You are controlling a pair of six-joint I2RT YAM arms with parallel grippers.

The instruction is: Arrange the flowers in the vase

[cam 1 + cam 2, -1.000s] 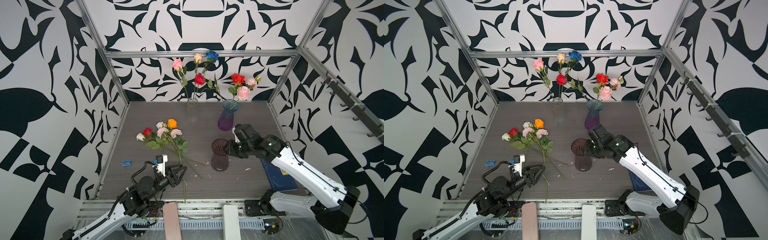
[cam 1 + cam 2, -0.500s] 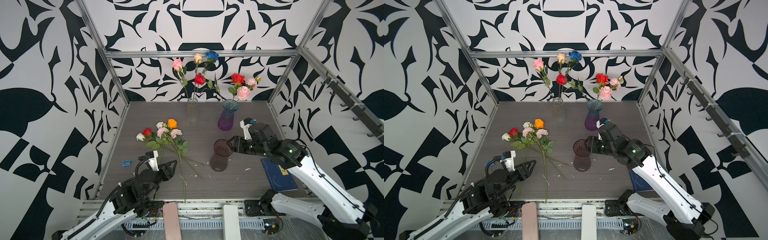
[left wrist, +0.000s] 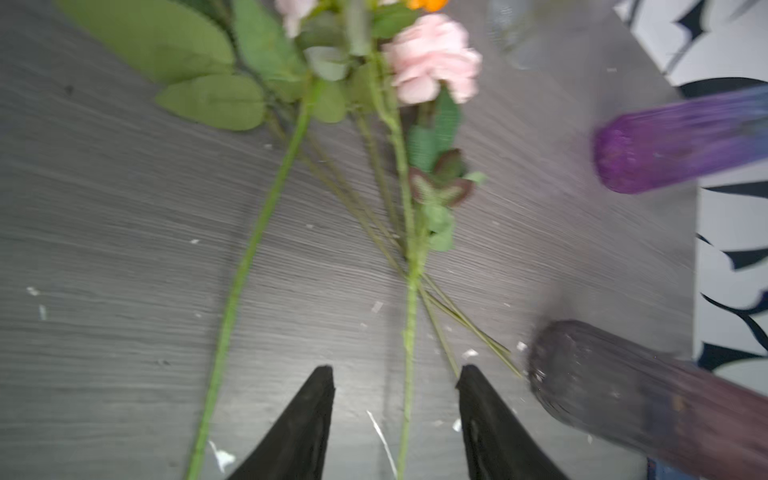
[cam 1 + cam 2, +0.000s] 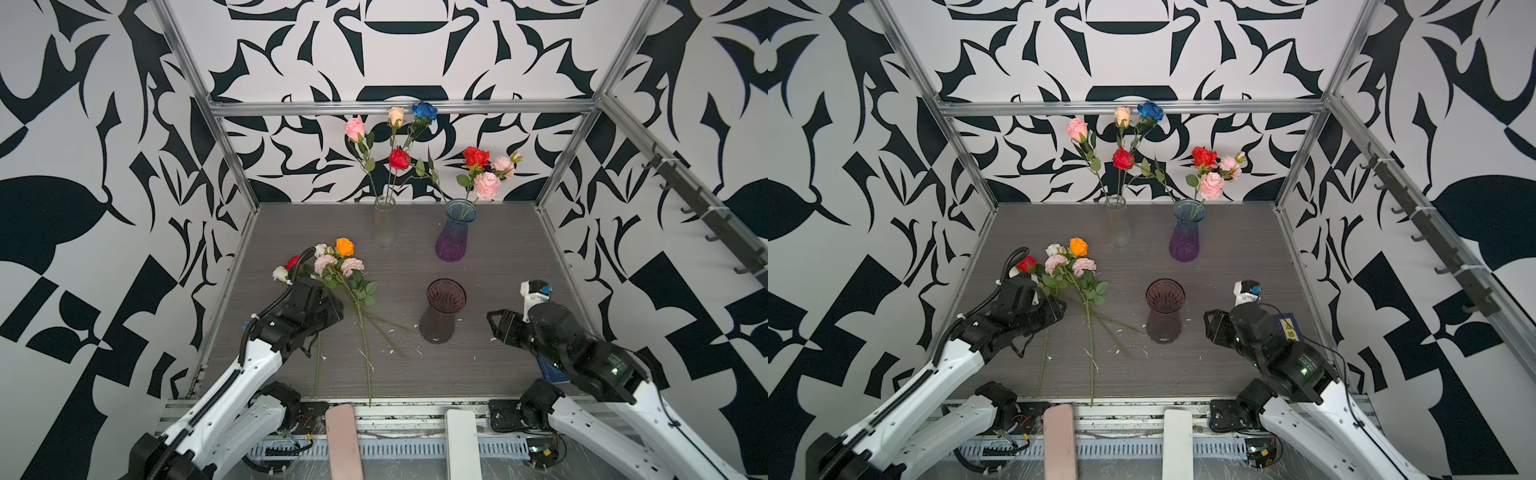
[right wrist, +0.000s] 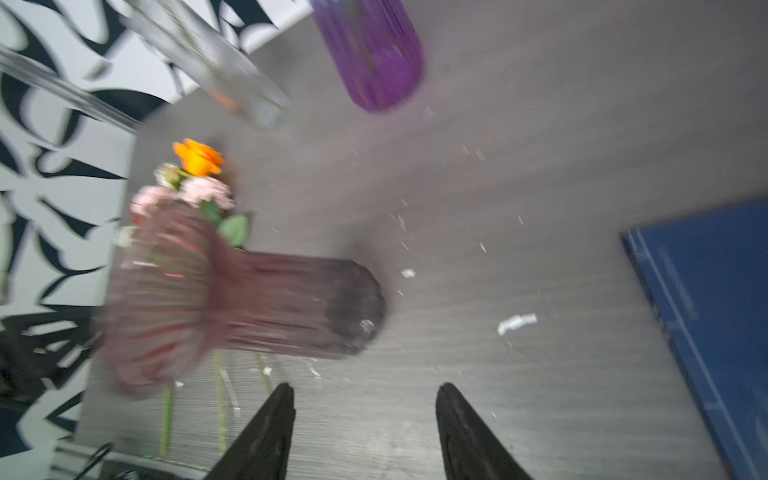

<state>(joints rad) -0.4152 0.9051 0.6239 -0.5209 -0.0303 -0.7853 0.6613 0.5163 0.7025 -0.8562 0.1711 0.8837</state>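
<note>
My left gripper lowers its open fingers astride the lone green stem's bare length near the leaves next, as that stem lies below, clear of the crossed ones.
Several loose flowers (image 4: 340, 266) lie on the grey table at the left, orange, pink, red and white heads together, long stems (image 4: 365, 353) running toward the front edge. My left gripper (image 4: 328, 311) hangs over those stems, open. In the left wrist view one green stem (image 3: 409, 332) lies between its black fingertips (image 3: 322, 386), untouched. An empty dark maroon vase (image 4: 442, 311) stands upright mid-table, in both top views (image 4: 1165, 311). My right gripper (image 4: 496, 322) is open and empty, a little to the right of that vase and apart from it (image 5: 291, 303).
At the back stand a clear vase (image 4: 384, 224) and a purple vase (image 4: 455, 239), each holding flowers. A blue book (image 5: 715, 311) lies near the right wall by my right arm. White scraps dot the table. Patterned walls enclose three sides.
My right gripper has drawn back from the maroon vase toward the right front. My left gripper has moved from the front edge up over the stems, nearer the flower heads.
</note>
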